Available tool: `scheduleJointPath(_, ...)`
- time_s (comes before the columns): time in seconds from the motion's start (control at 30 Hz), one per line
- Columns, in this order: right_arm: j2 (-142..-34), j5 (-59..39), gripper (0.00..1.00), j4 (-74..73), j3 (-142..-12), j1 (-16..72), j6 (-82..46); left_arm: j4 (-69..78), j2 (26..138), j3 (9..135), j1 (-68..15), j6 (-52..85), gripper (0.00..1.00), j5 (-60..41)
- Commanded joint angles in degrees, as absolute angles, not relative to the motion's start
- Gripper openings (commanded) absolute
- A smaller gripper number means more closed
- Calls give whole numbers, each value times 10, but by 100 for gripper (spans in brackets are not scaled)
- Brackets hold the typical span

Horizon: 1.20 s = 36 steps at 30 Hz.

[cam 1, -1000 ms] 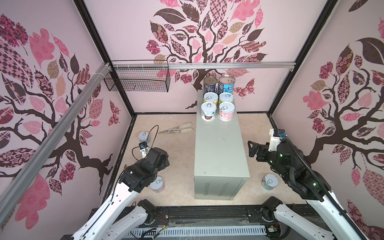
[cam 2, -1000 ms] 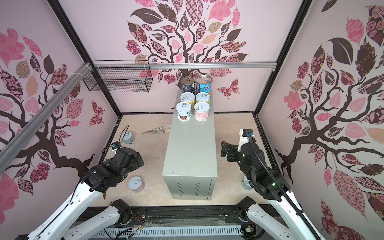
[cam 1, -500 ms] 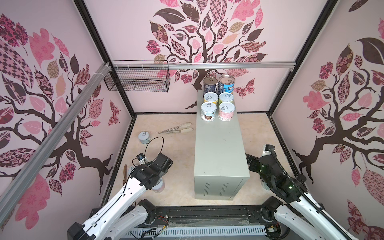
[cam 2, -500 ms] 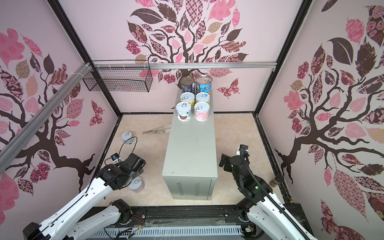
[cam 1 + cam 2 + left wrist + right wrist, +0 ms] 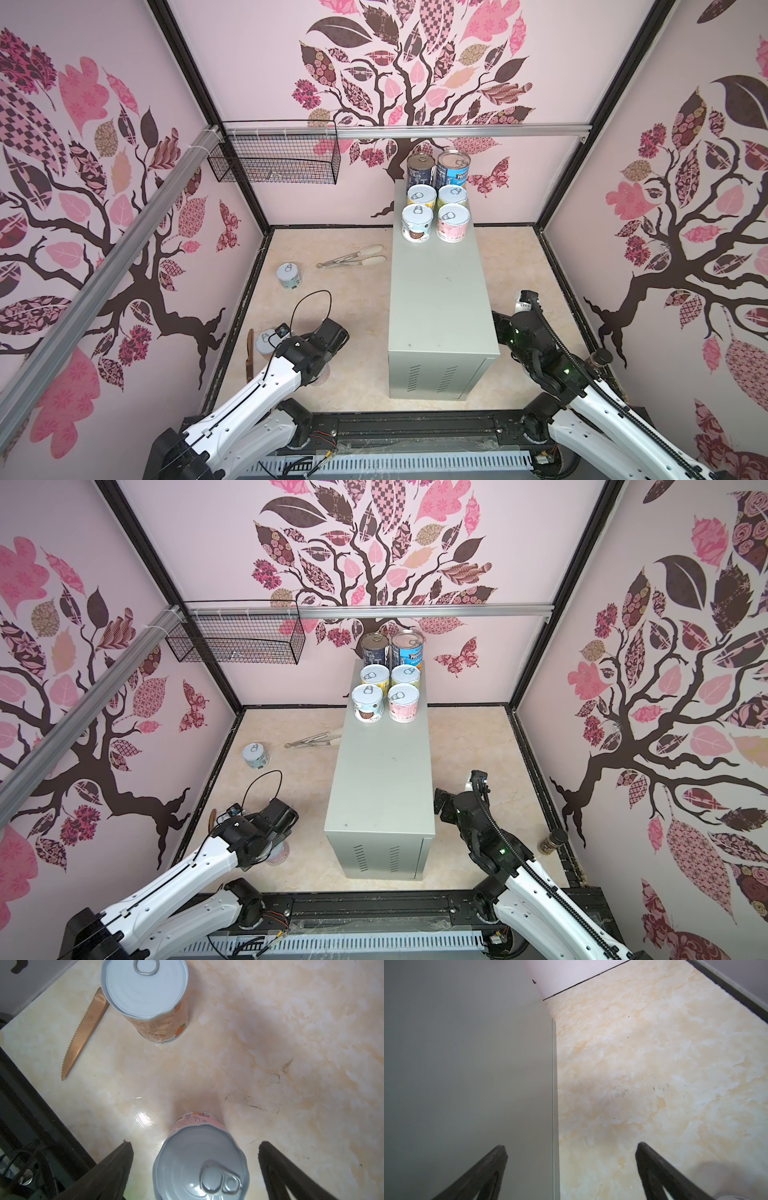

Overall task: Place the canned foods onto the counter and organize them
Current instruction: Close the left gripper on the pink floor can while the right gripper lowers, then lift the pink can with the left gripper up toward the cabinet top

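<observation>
The lid is already between both fingers of my left gripper, so next I need to move that gripper down with its fingers open around the pink-labelled can (image 5: 279,852) (image 5: 200,1167) standing below it and close.
The counter (image 5: 440,299) (image 5: 382,779) is a tall grey-green box in both top views. Several canned foods stand at its far end, two tall ones behind short ones (image 5: 453,222). On the floor to its left are a blue-grey can (image 5: 289,275), an orange-labelled can (image 5: 266,343) (image 5: 145,999) and a pink-labelled can (image 5: 200,1167) (image 5: 279,852). My left gripper (image 5: 195,1144) is open, its fingers either side of the pink can without touching it. My right gripper (image 5: 571,1145) (image 5: 442,806) is open and empty, low beside the counter's right wall (image 5: 467,1064).
Metal tongs (image 5: 353,257) lie on the floor left of the counter. A copper serrated knife (image 5: 83,1032) lies beside the orange-labelled can by the left wall. A wire basket (image 5: 274,156) hangs at the back left. A small dark bottle (image 5: 550,841) stands by the right wall.
Both arms have dropped toward the floor. The left one came down over the pink can; the right one sank beside the counter. Both grippers stayed open.
</observation>
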<state>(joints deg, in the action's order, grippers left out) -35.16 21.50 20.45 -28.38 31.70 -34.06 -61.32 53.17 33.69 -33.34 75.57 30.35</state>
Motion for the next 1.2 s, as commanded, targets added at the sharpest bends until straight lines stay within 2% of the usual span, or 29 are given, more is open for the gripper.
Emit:
scheduleJointPath(0.0,-354,202,100,187,-287,316,-334,-578,541,315,-331,767,98,298)
scheduleJointPath(0.57,-369,176,100,167,-280,312,-327,-484,624,256,-334,776,96,275)
scheduleJointPath(0.83,-367,168,100,164,-279,311,-325,-478,682,271,-402,821,93,324)
scheduleJointPath(0.97,-364,167,100,165,-278,311,-324,-450,720,265,-403,827,87,303)
scheduleJointPath(1.17,-360,163,100,164,-277,312,-323,-440,751,267,-414,832,73,302)
